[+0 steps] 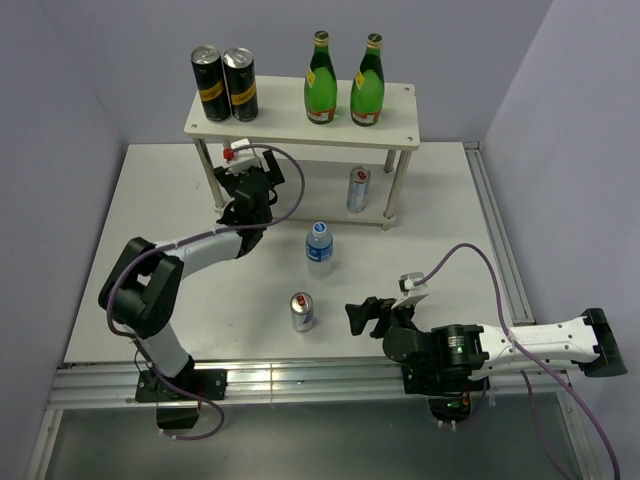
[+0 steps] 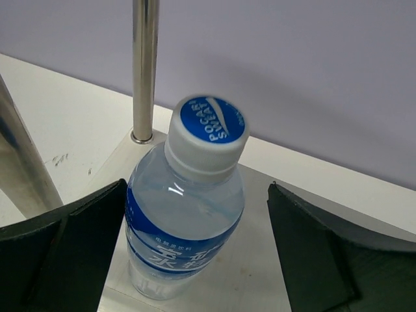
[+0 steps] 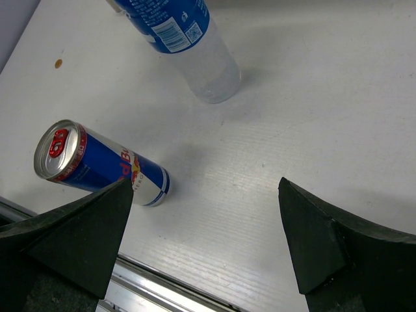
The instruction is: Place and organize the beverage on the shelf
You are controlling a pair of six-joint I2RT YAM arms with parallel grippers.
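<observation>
I will next draw my left gripper back and around the second water bottle (image 1: 320, 252), to its right in the top view, as the shelved water bottle stands free.
The white shelf (image 1: 285, 115) holds two green bottles (image 1: 320, 85) (image 1: 367, 85) on its top board and a silver can (image 1: 358, 188) on the lower board. My left gripper (image 1: 252, 172) is open at the lower board's left end. In the left wrist view (image 2: 196, 188) its jaws stand either side of a blue-labelled water bottle (image 2: 185, 221) standing on that board (image 2: 266, 260). A second water bottle (image 1: 319, 247) and a silver can (image 1: 301, 311) stand on the table. My right gripper (image 1: 360, 312) is open and empty just right of that can (image 3: 97, 162).
Two taller black cans (image 1: 225, 85) stand at the left of the top board. A metal shelf leg (image 2: 144, 71) rises just behind the water bottle. A rail (image 1: 300, 375) runs along the table's near edge. Walls close in left, right and back.
</observation>
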